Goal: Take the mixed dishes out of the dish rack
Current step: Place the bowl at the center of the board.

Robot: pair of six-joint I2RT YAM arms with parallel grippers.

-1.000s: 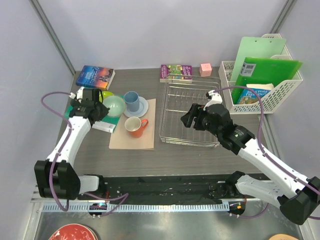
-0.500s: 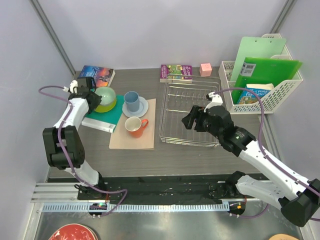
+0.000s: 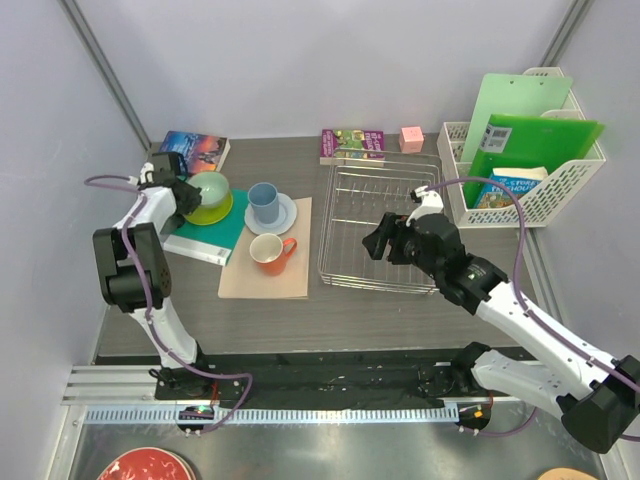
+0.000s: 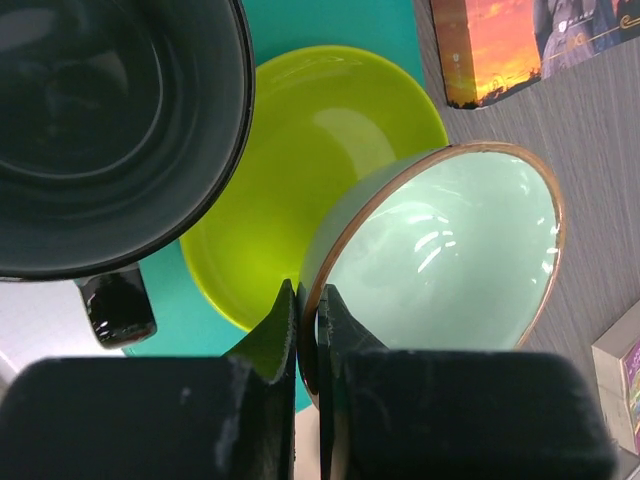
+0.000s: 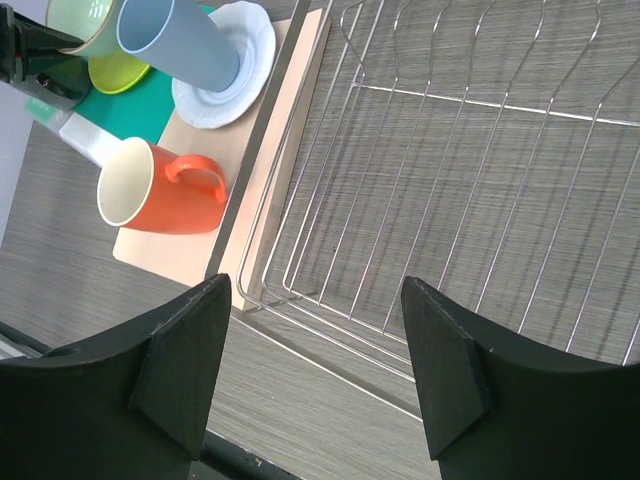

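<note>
My left gripper lowers the sage-green bowl (image 3: 209, 187) slightly onto the lime-green plate (image 3: 214, 210) next, since the bowl already hangs tilted above that plate.
My left gripper (image 3: 186, 196) (image 4: 310, 322) is shut on the rim of the sage-green bowl (image 3: 209, 187) (image 4: 450, 260) and holds it tilted over the lime-green plate (image 3: 214, 210) (image 4: 300, 150). The light blue cup (image 3: 263, 203) (image 5: 180, 40) stands on the white plate (image 3: 280, 214) (image 5: 240, 75). The orange mug (image 3: 268, 253) (image 5: 150, 190) stands upright on a tan mat. The wire dish rack (image 3: 380, 225) (image 5: 450, 170) holds no dishes. My right gripper (image 3: 385, 240) (image 5: 315, 370) is open and empty above the rack's near left corner.
The lime plate rests on a teal book (image 3: 205, 238). Books (image 3: 190, 152) (image 3: 352, 143) and a pink cube (image 3: 411, 138) lie at the back. A white plastic basket (image 3: 530, 180) with green folders stands right of the rack. A red plate (image 3: 140, 466) shows below the table.
My left gripper has carried the sage-green bowl back and to the left, from beside the cup to over the lime-green plate. The right arm has barely moved.
</note>
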